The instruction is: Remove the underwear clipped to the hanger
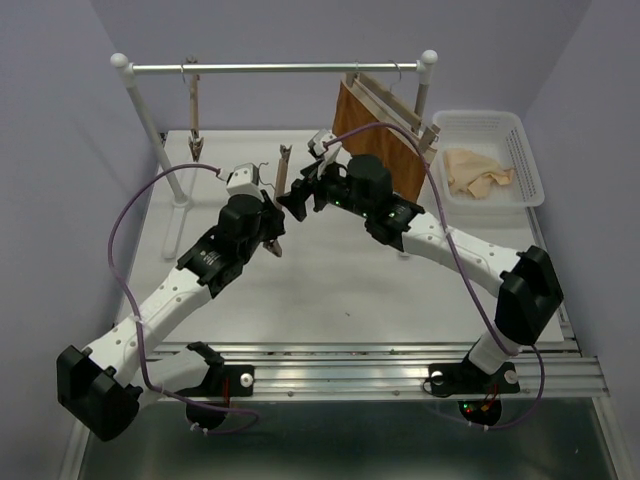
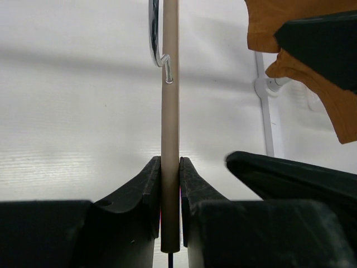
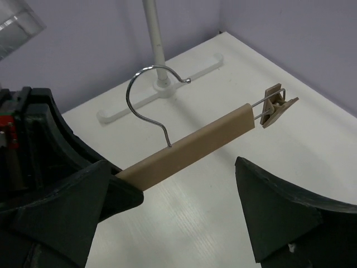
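My left gripper rises outward next and hooks the hanger [image 1: 283, 172] over the rack's top bar [image 1: 234, 69] to release it. That top bar lies above and outward of my gripper.
The hanger [image 1: 283, 172], a light-wood bar with a wire hook, is held off the table between the two arms. My left gripper [image 1: 270, 228] is shut on one end of the bar [image 2: 170, 111]. In the right wrist view the bar [image 3: 192, 146], its hook [image 3: 146, 89] and its end clip [image 3: 275, 106] show, and that clip holds no cloth. My right gripper [image 3: 184, 206] is open beside the bar, with its left finger [image 3: 106, 190] next to it. The pale beige underwear [image 1: 478, 170] lies in the white basket [image 1: 528, 150] at the back right.
A white garment rack [image 1: 280, 68] spans the back, its base post showing in the right wrist view [image 3: 155, 44]. An orange-brown garment [image 1: 378, 135] hangs on it at the right, also visible in the left wrist view [image 2: 301, 61]. Another hanger [image 1: 193, 110] dangles at the left.
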`<state>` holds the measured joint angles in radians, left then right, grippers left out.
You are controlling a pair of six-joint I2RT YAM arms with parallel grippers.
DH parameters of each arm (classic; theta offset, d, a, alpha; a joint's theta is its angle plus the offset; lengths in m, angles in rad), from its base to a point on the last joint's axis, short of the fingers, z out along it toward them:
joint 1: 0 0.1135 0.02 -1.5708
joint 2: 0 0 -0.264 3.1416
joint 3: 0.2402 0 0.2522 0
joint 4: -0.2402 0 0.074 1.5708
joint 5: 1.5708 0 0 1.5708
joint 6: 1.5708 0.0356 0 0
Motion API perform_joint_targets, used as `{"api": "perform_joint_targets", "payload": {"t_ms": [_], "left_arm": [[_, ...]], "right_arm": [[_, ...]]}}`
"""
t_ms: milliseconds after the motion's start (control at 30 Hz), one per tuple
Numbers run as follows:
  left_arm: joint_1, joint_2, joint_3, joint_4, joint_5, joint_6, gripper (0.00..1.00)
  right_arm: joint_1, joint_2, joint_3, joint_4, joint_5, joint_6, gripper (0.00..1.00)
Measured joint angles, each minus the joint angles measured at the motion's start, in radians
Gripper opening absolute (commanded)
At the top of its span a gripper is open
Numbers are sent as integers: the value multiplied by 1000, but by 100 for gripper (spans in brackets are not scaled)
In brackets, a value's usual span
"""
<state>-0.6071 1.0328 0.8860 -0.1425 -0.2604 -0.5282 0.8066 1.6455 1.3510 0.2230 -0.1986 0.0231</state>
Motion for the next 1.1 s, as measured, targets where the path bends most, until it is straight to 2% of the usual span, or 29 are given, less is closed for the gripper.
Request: {"api": "perform_joint_targets", "payload": {"t_ms": [200,533,1100], "left_arm": [[0,1,39,-27,-63,63,0],[0,40,148,-31,-140,188,0],[0,240,414,-27,-193,251,0]], "right_arm": [[0,-103,19,-37,78,58,100],[0,-272,-51,-37,352,71,100],[0,-344,-140,-59,486,60,100]]}}
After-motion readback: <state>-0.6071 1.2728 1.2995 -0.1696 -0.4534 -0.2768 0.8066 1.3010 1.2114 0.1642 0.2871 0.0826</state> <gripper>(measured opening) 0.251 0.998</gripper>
